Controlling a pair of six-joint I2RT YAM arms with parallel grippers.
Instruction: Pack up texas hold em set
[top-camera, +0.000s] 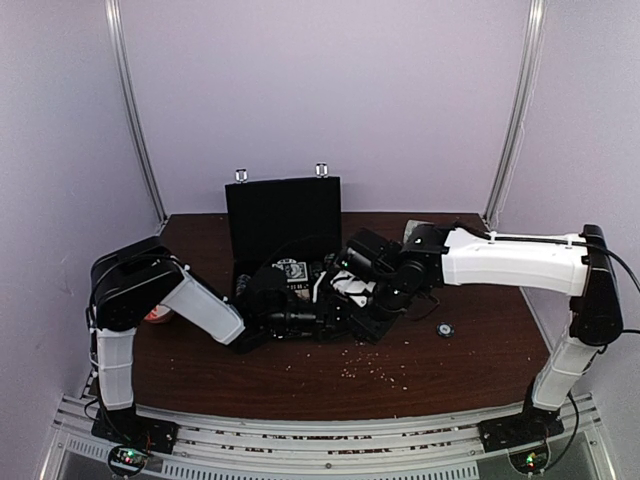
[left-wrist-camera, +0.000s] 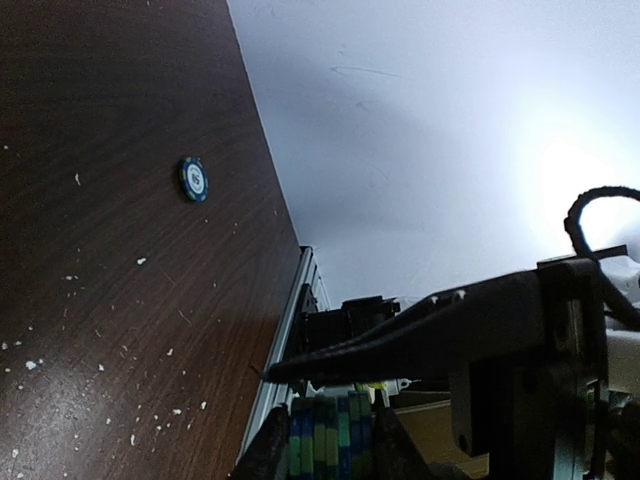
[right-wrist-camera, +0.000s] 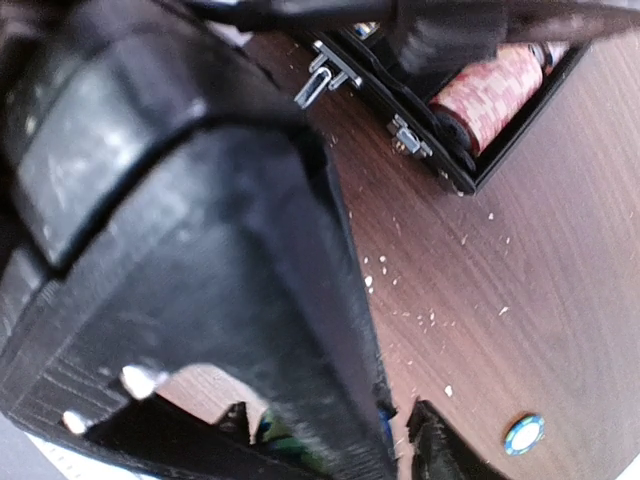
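My left gripper should next swing outward, tip downward, go down and let go of the stack, because the tray slot beside the card deck (top-camera: 291, 268) is outward of it and below it.
The black briefcase (top-camera: 283, 215) stands open at the table's back, lid upright. Its tray edge shows in the right wrist view (right-wrist-camera: 452, 172), with a red chip stack (right-wrist-camera: 490, 95) inside. A card deck (top-camera: 291, 268) lies in the tray. My left gripper (left-wrist-camera: 330, 445) is shut end to end on a blue and green chip stack (left-wrist-camera: 335, 440) over the tray's front. My right gripper (right-wrist-camera: 325, 445) is open and straddles the same stack (right-wrist-camera: 285, 440), with a small gap at one finger. The two grippers meet in the top view (top-camera: 325, 305). A lone blue chip (top-camera: 444, 328) lies on the table to the right.
An orange-red dish (top-camera: 158, 316) sits behind my left arm at the left. A grey object (top-camera: 418, 230) lies at the back right beside the case. White crumbs (top-camera: 370, 375) are scattered on the brown table in front. The lone chip also shows in both wrist views (left-wrist-camera: 194, 179) (right-wrist-camera: 524, 434).
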